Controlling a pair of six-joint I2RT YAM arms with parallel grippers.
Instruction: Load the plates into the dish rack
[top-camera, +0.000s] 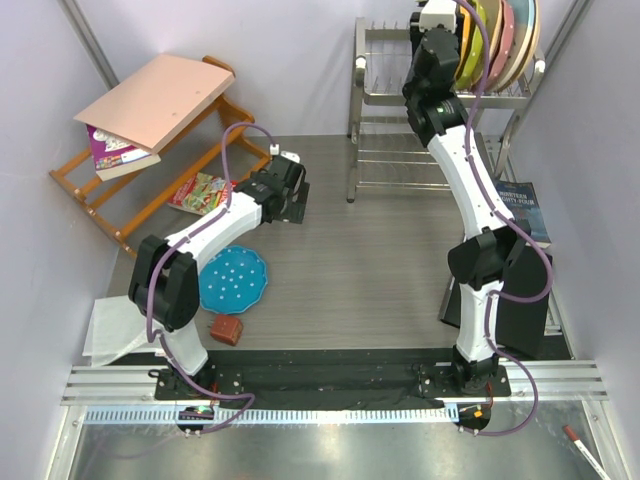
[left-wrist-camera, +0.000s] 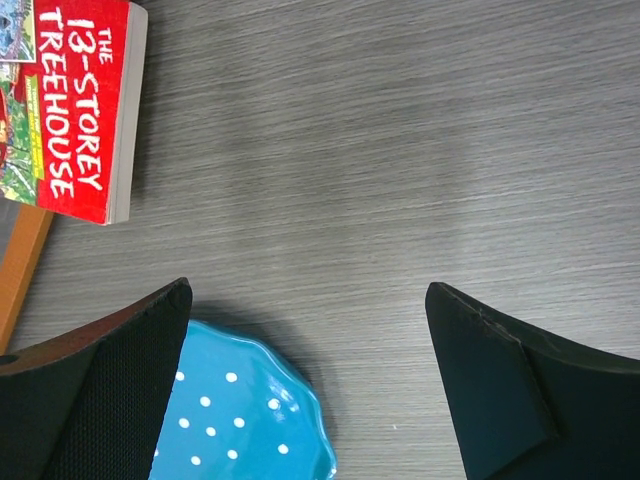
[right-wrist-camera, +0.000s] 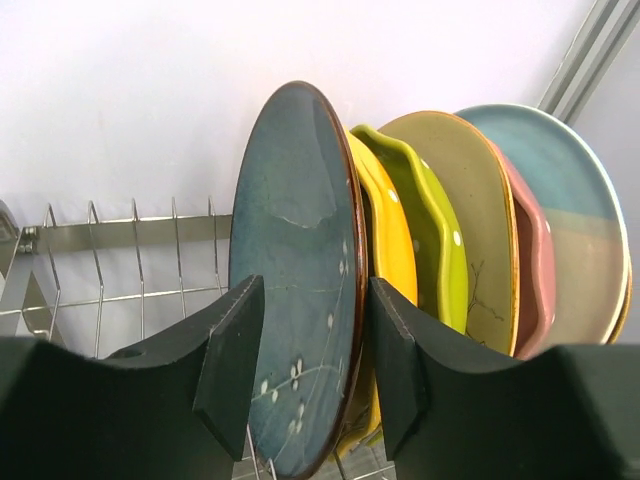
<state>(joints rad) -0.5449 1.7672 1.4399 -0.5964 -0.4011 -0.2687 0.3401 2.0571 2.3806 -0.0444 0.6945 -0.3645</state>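
Note:
The blue plate lies flat below the open left gripper, closer to the robot's base, so the robot needs to move that gripper back and down onto the blue plate's scalloped rim (top-camera: 262, 268) (left-wrist-camera: 298, 388) next.
The dish rack (top-camera: 370, 97) stands at the back right; its wire slots (right-wrist-camera: 130, 240) show in the right wrist view. A dark grey-blue speckled plate (right-wrist-camera: 290, 230) stands upright in the rack, with a yellow plate (right-wrist-camera: 385, 230) and a lime green plate (right-wrist-camera: 435, 230) behind it. My right gripper (right-wrist-camera: 315, 300) is open and straddles the dark plate's lower edge, with a gap at the left finger. A blue dotted scalloped plate (top-camera: 233, 279) lies flat on the table at the left. My left gripper (left-wrist-camera: 310, 300) hovers open just beyond that blue plate (left-wrist-camera: 240, 410) and holds nothing.
Patterned cream (right-wrist-camera: 470, 200), pink (right-wrist-camera: 535, 270) and two-tone blue (right-wrist-camera: 570, 220) and beige plates fill the rack's right end. A slanted wooden shelf (top-camera: 110, 190) stands back left, a red book (left-wrist-camera: 85, 110) beside it. A small brown object (top-camera: 226, 330) and a white cloth (top-camera: 110, 330) lie near the left base.

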